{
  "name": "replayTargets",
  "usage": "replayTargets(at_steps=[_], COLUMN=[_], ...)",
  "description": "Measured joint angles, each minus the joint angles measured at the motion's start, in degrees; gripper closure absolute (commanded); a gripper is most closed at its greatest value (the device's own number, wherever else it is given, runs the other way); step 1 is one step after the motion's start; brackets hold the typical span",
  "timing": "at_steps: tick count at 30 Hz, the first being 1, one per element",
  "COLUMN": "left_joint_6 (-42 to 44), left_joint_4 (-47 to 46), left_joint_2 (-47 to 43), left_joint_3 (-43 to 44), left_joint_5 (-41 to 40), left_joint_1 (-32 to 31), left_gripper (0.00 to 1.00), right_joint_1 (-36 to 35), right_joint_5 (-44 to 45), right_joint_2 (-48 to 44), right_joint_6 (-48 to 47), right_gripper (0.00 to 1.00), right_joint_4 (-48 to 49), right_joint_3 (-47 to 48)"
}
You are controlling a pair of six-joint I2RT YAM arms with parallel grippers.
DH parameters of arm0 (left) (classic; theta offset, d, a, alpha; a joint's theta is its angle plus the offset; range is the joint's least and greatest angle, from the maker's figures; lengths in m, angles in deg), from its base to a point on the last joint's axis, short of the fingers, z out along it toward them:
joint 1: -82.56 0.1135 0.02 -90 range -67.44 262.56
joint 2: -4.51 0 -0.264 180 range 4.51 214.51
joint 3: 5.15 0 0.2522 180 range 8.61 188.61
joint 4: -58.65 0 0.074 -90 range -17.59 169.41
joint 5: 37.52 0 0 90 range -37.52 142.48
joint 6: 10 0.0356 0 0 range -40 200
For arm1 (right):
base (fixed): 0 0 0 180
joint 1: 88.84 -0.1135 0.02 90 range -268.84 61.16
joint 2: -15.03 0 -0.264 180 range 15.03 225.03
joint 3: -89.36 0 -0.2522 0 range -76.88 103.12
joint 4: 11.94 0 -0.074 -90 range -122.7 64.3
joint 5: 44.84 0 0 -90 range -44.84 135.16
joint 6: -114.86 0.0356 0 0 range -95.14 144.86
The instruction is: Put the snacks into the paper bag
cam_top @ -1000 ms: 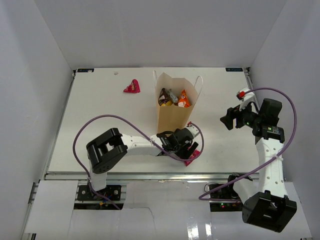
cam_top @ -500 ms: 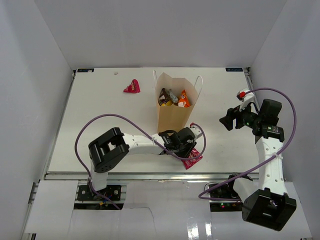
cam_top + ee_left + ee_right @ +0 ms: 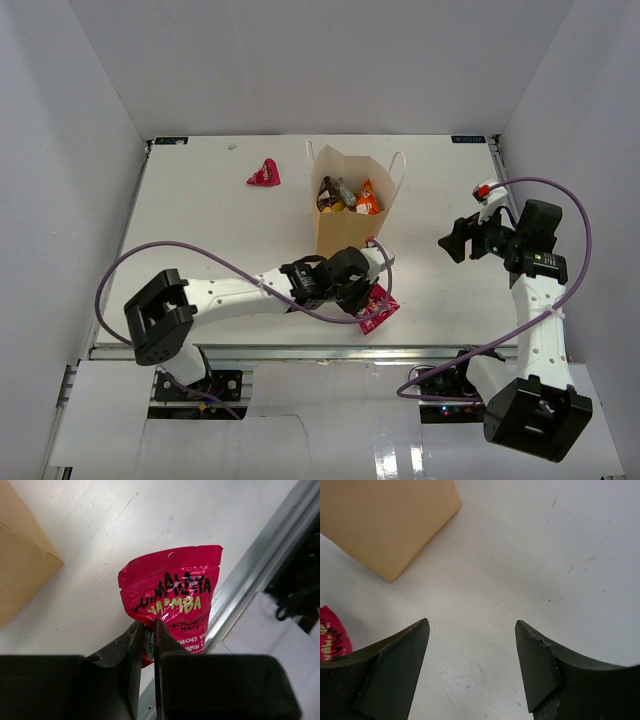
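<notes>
I should next lift the packet with my left gripper, up and outward over the bag's open top (image 3: 350, 192), to release it. That top is outward and higher, and snacks show inside.
My left gripper (image 3: 148, 628) is shut on the lower edge of a pink snack packet (image 3: 172, 595) with black and green lettering. The packet sits near the table's front edge. From the top view, the same packet (image 3: 378, 309) lies just in front of the tan paper bag (image 3: 343, 237), with the left gripper (image 3: 362, 296) at its left side. The bag stands upright and open, and several snacks (image 3: 345, 195) show inside. Another pink snack packet (image 3: 265, 174) lies at the back left. My right gripper (image 3: 472, 625) hangs open over bare table, right of the bag (image 3: 390, 520), holding nothing.
The table's metal front rail (image 3: 260, 565) runs close beside the held packet. White walls enclose the table on three sides. A purple cable (image 3: 215, 262) loops over the left arm. The right arm (image 3: 535, 260) stands near the table's right edge.
The left jaws have closed on the pink packet. The left arm's elbow swung out to the left and the packet shifted slightly left. The right arm has not moved.
</notes>
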Motion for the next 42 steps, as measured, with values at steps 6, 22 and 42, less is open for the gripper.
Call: replayTargets(at_steps=[6,22,42], left_joint_6=[1.75,0.68,-1.51], left_joint_4=[0.90,3.52,10.16], left_joint_2=[-10.69,0.26,4.57], left_joint_3=[3.65,41.83,53.29], left_joint_5=[0.26,-2.40,-0.55], left_joint_1=[0.48,23.04,27.50], left_gripper=[0.91,0.87,0.27], right_joint_1=[0.33,0.46,1.03], right_joint_5=[-0.02,0.00,0.22], right_joint_2=[0.00,-0.11,1.07], right_joint_6=[-0.15,-1.05,-2.01], right_gripper=[0.25,0.25,0.25], right_joint_4=[-0.02,0.28,0.28], right_joint_3=[0.00,-1.97,-2.27])
